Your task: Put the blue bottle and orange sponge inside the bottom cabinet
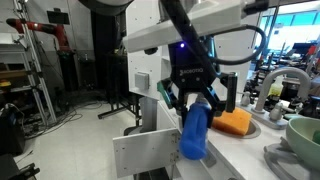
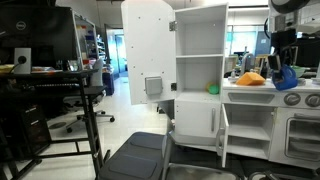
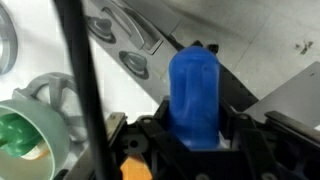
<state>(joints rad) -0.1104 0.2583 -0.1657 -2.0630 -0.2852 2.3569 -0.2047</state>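
The gripper moves down past the counter's edge next and tilts outward into the bottom cabinet to release the blue bottle (image 1: 194,134), since the cabinet's door stands swung open.
My gripper (image 1: 196,100) is shut on the blue bottle (image 1: 194,134) and holds it in the air, its bottom end hanging down over the counter's edge. In the wrist view the bottle (image 3: 194,95) stands out between the black fingers (image 3: 195,128). In an exterior view the bottle (image 2: 283,77) hangs above the white countertop. The orange sponge (image 1: 234,122) lies in the sink just beside the gripper; it also shows in the other exterior view (image 2: 251,78) and at the wrist view's lower edge (image 3: 134,169). The bottom cabinet (image 2: 198,122) stands with its door (image 2: 223,135) swung open.
A tall white upper cabinet with open shelves (image 2: 198,50) holds a small green object (image 2: 213,89). A green bowl (image 1: 304,135) sits on the counter. A toy stove front (image 2: 298,130) is beside the cabinet. A black folding stand (image 2: 135,157) is on the floor in front.
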